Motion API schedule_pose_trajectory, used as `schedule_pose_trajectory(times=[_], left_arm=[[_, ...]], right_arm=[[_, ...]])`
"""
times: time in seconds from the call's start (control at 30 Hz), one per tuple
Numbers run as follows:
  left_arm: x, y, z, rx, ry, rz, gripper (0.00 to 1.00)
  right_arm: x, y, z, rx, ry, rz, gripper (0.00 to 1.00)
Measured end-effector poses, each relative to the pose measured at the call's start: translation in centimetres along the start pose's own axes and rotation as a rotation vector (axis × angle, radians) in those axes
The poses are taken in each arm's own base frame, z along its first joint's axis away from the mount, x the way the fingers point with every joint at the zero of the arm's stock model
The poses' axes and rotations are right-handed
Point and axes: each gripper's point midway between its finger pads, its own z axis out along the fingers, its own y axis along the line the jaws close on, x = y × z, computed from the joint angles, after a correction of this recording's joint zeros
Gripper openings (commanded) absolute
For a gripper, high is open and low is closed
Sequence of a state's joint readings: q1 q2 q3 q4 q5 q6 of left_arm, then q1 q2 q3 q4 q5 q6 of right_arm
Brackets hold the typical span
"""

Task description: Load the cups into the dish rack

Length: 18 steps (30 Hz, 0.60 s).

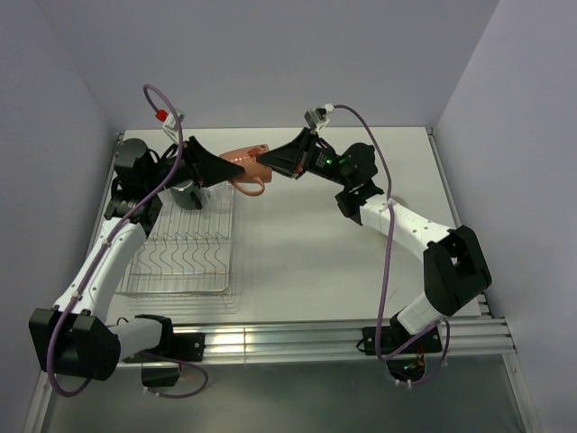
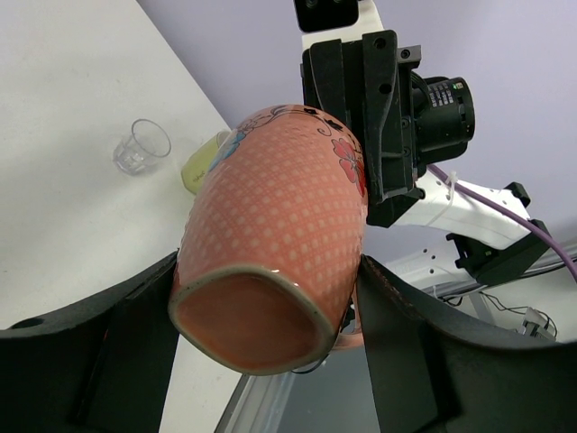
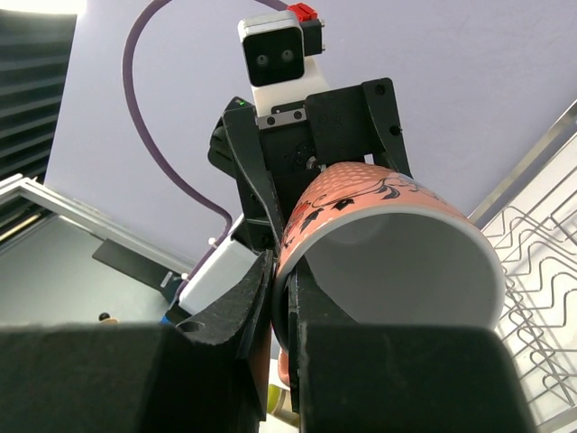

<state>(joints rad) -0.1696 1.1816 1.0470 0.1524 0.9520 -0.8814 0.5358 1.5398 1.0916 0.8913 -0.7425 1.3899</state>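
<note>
The robot next needs to tip and lower its left gripper to the left in the top view and let go of the mug (image 1: 245, 162), because the rack's open wires are below it there.
An orange mug (image 1: 245, 162) with white dots and a white inside hangs on its side in the air between both arms, above the table's back edge of the dish rack (image 1: 185, 253). My right gripper (image 3: 287, 298) is shut on the mug's rim (image 3: 397, 253), one finger inside and one outside. My left gripper (image 2: 266, 307) spans the mug's base (image 2: 270, 234), with a finger against each side. A clear glass tumbler (image 2: 142, 146) and a pale yellow-green cup (image 2: 203, 162) stand on the table below.
The silver wire rack (image 3: 541, 262) lies on the left half of the white table (image 1: 343, 253), with a glass (image 1: 196, 194) at its far end under my left gripper. Walls close in the back and both sides.
</note>
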Motion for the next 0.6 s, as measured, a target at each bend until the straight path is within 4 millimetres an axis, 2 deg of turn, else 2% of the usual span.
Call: schedule_pose_trajectory(times=[0.37, 0.6], left_arm=[[0.2, -0.2, -0.4, -0.05, 0.004, -0.026, 0.0], [0.1, 0.2, -0.6, -0.104, 0.005, -0.037, 0.0]], right_arm=[[0.1, -0.7, -0.1, 0.013, -0.014, -0.016, 0.38], [-0.3, -2.0, -0.2, 0.076, -0.044, -0.043, 0.48]])
